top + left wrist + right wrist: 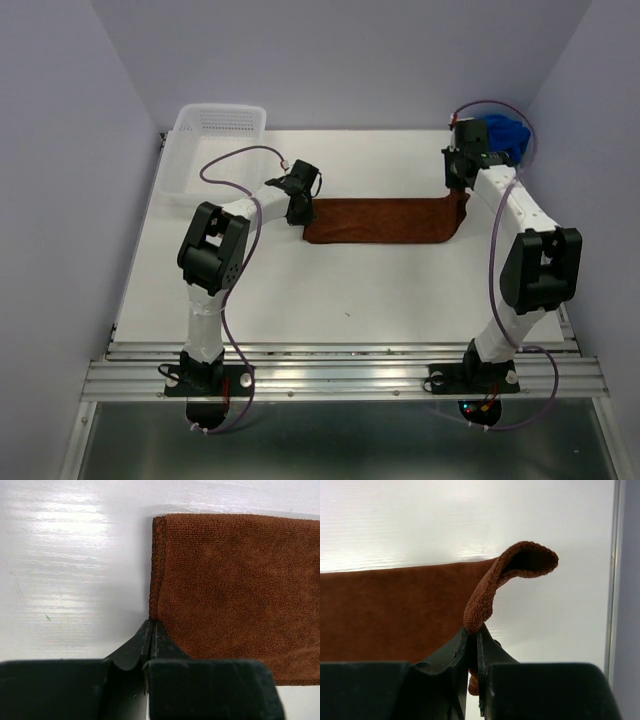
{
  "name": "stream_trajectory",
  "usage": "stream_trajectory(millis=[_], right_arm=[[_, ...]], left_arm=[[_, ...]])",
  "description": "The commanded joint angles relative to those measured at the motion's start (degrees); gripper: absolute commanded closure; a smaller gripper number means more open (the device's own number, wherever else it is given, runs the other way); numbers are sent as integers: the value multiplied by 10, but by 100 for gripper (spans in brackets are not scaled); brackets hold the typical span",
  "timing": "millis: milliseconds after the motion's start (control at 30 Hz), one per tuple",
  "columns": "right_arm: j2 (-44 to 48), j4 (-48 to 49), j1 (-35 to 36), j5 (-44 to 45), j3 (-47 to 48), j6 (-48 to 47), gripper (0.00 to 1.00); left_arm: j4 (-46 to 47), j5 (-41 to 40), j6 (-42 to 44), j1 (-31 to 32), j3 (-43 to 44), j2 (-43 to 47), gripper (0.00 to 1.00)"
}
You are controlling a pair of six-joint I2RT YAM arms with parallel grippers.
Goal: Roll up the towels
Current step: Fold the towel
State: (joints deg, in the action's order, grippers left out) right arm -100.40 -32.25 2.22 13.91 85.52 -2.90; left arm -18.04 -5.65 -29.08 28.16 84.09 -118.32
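My right gripper will next carry the towel's lifted end across, lower it and let go of it, because the end of the towel in my left gripper lies to the left of my right gripper in the top view.
The rust-brown towel point(380, 220) lies flat as a long strip across the middle of the table. My left gripper point(300, 212) is shut on its left end. In the left wrist view the jaws are pressed together on the hem around the middle of the rust-brown towel's left edge, so the left gripper point(151, 625) is shut on it. My right gripper point(458, 188) is shut on the towel's right end and holds it lifted. In the right wrist view the right gripper point(476, 632) pinches a curled-up fold of the rust-brown towel point(395, 610). The blue towel point(507, 135) sits bunched at the back right, partly hidden behind the right arm.
A white perforated basket point(215, 140) stands at the back left corner, just behind the left arm. The table's right edge point(615, 580) runs close beside the right gripper. Purple walls close in the left, back and right sides.
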Motion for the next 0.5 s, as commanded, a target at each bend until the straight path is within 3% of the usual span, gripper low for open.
stream_trajectory(millis=[0, 467], right_arm=[[5, -23, 55, 37, 51, 25, 99], [-101, -59, 220, 31, 183, 117, 99]], left_arm=[[-23, -16, -3, 0, -22, 0, 97], [-16, -7, -12, -7, -29, 5, 98]])
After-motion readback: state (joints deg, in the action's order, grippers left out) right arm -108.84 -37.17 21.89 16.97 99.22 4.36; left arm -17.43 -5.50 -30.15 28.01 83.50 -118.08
